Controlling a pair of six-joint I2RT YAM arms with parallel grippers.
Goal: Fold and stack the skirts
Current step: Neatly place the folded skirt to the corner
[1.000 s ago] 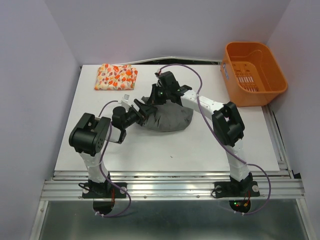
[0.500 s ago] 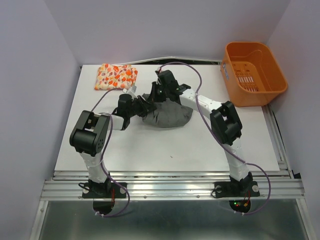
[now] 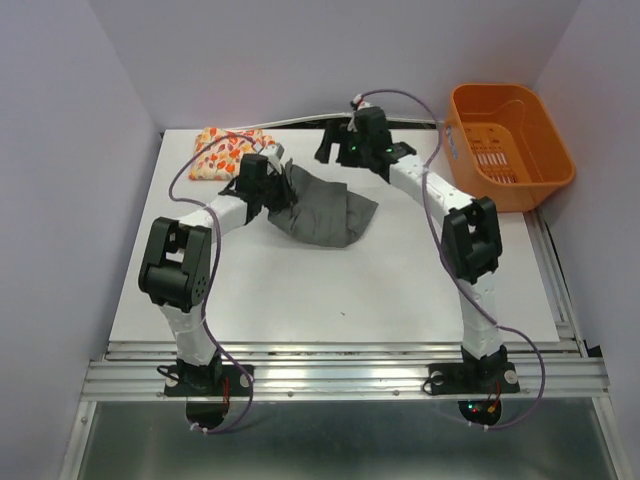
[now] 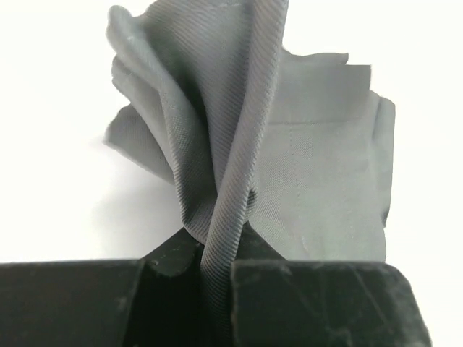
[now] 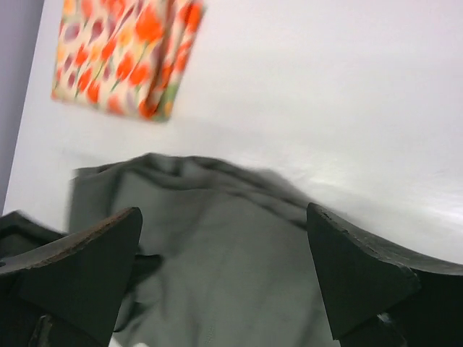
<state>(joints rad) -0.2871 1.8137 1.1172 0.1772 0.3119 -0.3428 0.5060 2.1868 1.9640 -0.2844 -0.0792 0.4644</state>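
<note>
My left gripper moves outward next and releases the grey skirt atop the printed skirt (image 3: pixel 224 154), which already lies folded to the gripper's left in the top view.
The dark grey skirt (image 3: pixel 325 212) lies loosely spread at the table's middle back. My left gripper (image 3: pixel 268 185) is shut on a bunched fold at its left edge; the left wrist view shows the cloth (image 4: pixel 318 166) pinched upright between the jaws of the left gripper (image 4: pixel 217 242). My right gripper (image 3: pixel 333 148) hovers open behind the grey skirt and holds nothing. In the right wrist view the right gripper (image 5: pixel 224 211) has its fingers wide apart above the grey cloth (image 5: pixel 217 275). The printed skirt (image 3: pixel 215 152) lies folded at the back left, also seen as the printed skirt (image 5: pixel 123 58).
An orange plastic basket (image 3: pixel 545 150) stands at the back right, on the white table's (image 3: pixel 340 290) corner. The left forearm reaches across just in front of the printed skirt. Purple walls close in the left, back and right sides.
My right gripper let go of the grey skirt, opened and moved back and right. My left gripper shut on the skirt's edge and pulled it back-left, so the bundle spread flatter.
</note>
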